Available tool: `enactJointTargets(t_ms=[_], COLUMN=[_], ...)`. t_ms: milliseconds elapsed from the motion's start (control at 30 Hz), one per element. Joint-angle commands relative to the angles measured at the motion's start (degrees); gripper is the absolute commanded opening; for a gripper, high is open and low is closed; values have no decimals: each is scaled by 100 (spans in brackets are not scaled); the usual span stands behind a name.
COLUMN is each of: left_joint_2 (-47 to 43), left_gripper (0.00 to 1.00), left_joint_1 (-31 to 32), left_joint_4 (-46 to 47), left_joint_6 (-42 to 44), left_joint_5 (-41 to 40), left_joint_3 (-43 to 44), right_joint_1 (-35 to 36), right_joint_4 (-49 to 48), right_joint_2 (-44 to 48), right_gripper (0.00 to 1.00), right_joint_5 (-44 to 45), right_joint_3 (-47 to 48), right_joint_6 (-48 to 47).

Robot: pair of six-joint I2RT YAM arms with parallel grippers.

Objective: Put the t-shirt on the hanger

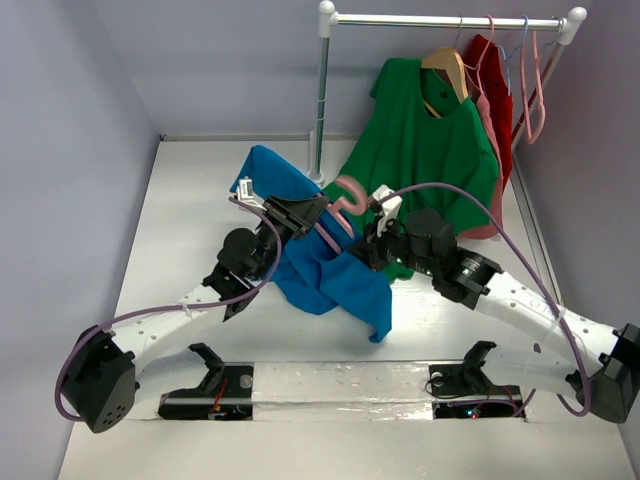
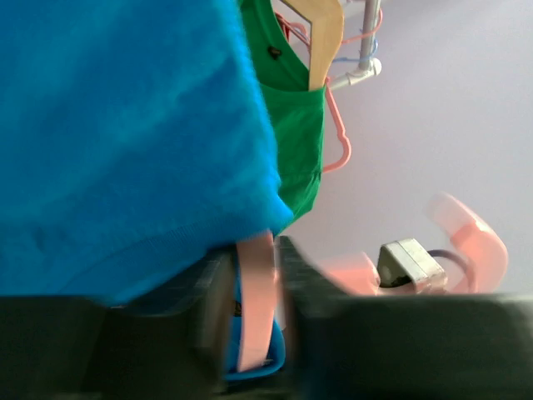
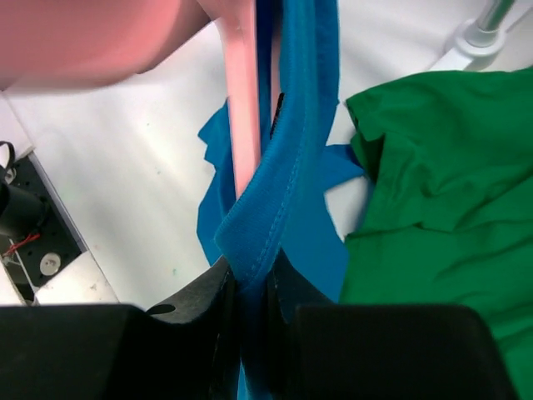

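Observation:
I will carry the t-shirt's shoulder up and outward with my right gripper next, hook the hanger on the white bar's bare part (image 1: 408, 19) and then let go, as that part of the bar is farther outward and higher up.
The blue t-shirt (image 1: 325, 270) hangs in the air between my two grippers, draped over the pink hanger (image 1: 348, 195), whose hook sticks up at the middle. My left gripper (image 1: 300, 215) is letting go of the hanger's pink arm (image 2: 254, 300), with blue fabric (image 2: 125, 133) lying over it. My right gripper (image 1: 385, 240) is shut on a folded blue shoulder of the t-shirt (image 3: 275, 208), right beside the hanger's pink bar (image 3: 243, 125).
A green t-shirt (image 1: 425, 150) on a tan wooden hanger (image 1: 448, 68) hangs from the white rail (image 1: 440, 20) at the back right, with red and salmon shirts and bare pink hangers (image 1: 535, 90) beside it. The rail's post (image 1: 322, 100) stands behind the grippers.

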State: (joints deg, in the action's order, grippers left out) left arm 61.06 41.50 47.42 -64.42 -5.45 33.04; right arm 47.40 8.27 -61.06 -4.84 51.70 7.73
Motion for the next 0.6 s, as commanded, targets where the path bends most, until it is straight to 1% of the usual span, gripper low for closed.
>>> enactJointTargets(t_ms=[0,67,100,167,200,267,333,367,433,467,500,533,567], left_joint_2=[-138,-182,-260,-366,-480,-673,-805,-884,-1122,-1314,-1429,-1543,-1797], left_gripper=[30,48,60,68,73,77,85,88,90,91,95,97,98], left_joint_1=[-19,-19,-19,-19,-19,-19,-19,-19,-19,-19,-19,-19,-19], left_joint_4=[365,373,321,242,128,-13,-241,-338,-636,-733,-943,-1058,-1207], left_joint_6=[166,246,359,483,657,869,1298,1440,1843,1959,2099,2414,2556], left_joint_5=[123,141,132,106,80,62,88,97,80,62,1,-34,-139], left_joint_3=[387,405,423,484,511,625,791,853,958,976,985,985,994], right_joint_1=[6,6,6,6,6,6,6,6,6,6,6,-72,-125], right_joint_4=[-11,261,341,577,666,972,1167,1324,1475,1676,1799,1922,2072], right_joint_2=[357,401,419,463,498,525,533,542,507,472,394,245,174], right_gripper=[0,0,0,0,0,0,0,0,0,0,0,0,0], right_joint_5=[440,614,651,782,870,1176,1397,1590,1810,2081,2188,2285,2408], right_joint_3=[287,384,489,577,621,814,1068,1174,1403,1700,1868,2044,2324], right_joint_6=[10,10,27,53,80,97,106,106,36,10,-60,-96,-113])
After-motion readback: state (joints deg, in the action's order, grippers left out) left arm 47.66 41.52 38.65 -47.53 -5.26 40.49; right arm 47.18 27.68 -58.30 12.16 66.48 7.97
